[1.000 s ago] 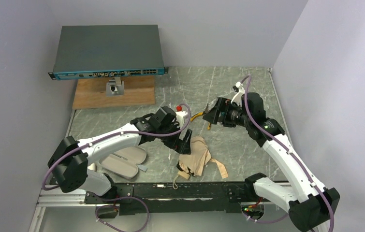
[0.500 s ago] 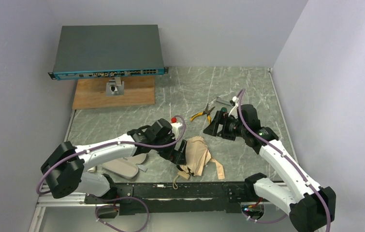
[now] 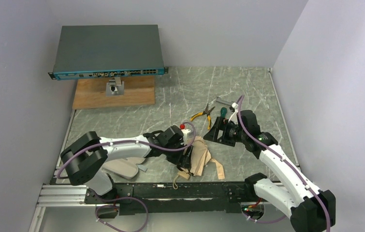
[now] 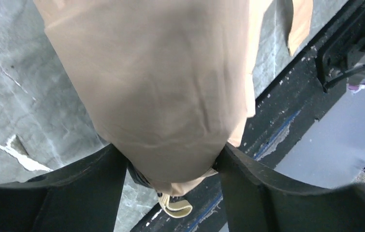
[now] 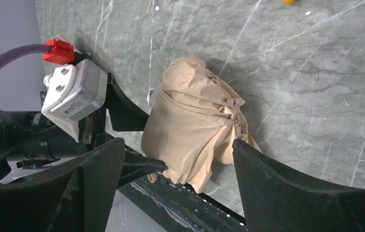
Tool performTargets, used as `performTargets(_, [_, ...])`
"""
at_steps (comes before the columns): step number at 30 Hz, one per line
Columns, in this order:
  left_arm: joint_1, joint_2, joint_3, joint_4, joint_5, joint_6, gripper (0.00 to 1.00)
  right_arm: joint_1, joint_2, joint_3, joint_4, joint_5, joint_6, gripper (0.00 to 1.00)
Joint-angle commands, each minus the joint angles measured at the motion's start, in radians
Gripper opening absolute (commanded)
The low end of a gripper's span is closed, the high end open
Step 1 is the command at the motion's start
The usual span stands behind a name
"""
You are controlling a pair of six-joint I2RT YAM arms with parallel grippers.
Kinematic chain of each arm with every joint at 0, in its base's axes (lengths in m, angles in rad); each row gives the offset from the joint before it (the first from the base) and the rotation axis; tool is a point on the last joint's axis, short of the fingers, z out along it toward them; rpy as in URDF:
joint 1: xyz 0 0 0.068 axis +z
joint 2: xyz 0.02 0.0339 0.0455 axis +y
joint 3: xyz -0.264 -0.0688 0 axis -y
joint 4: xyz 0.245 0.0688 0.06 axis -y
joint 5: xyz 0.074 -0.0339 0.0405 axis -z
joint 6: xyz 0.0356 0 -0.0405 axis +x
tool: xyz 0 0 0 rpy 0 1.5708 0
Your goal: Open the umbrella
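Observation:
Next, my right gripper tilts more level and rises, then should close on the umbrella's loose folds, because the umbrella's near end is already held.
The folded umbrella (image 3: 200, 153), a tan fabric bundle, lies on the marble table near the front edge, with its strap (image 3: 218, 169) trailing right. My left gripper (image 3: 186, 162) holds its near end. In the left wrist view the fabric (image 4: 161, 87) fills the gap between both fingers of the left gripper (image 4: 170, 154), touching each, and a cream loop (image 4: 175, 208) hangs below. My right gripper (image 3: 214, 131) hovers open and empty just right of the umbrella, pointing at it. The right wrist view shows the umbrella (image 5: 195, 125) between the spread fingers of the right gripper (image 5: 178, 145), apart from them.
An open greyish-beige case (image 3: 122, 164) lies left of the umbrella. Yellow-handled pliers (image 3: 202, 114) and a green-handled tool (image 3: 223, 112) lie behind the right gripper. A network switch (image 3: 108, 52) on a wooden board (image 3: 115, 94) stands at the back left. A black rail (image 3: 170, 189) runs along the front edge.
My left gripper moved right and down onto the umbrella's near end. My right gripper came down and nearer, now low beside the umbrella.

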Motion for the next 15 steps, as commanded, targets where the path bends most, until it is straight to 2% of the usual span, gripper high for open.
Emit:
performTargets(1, [-0.007,0.049,0.087,0.009,-0.065,0.001,0.57,-0.003,0.000,-0.019,0.049,-0.051,0.022,0.83])
performTargets(5, [-0.008,0.066,0.151,-0.031,-0.080,0.029,0.04,-0.002,0.008,-0.032,0.067,-0.060,0.038,0.83])
performTargets(6, [-0.007,0.062,0.167,-0.039,-0.079,0.033,0.00,-0.002,0.009,-0.035,0.070,-0.061,0.040,0.83])
performTargets(15, [0.009,-0.114,0.284,-0.148,-0.077,0.053,0.00,-0.002,-0.005,-0.030,0.109,-0.052,0.074,0.84])
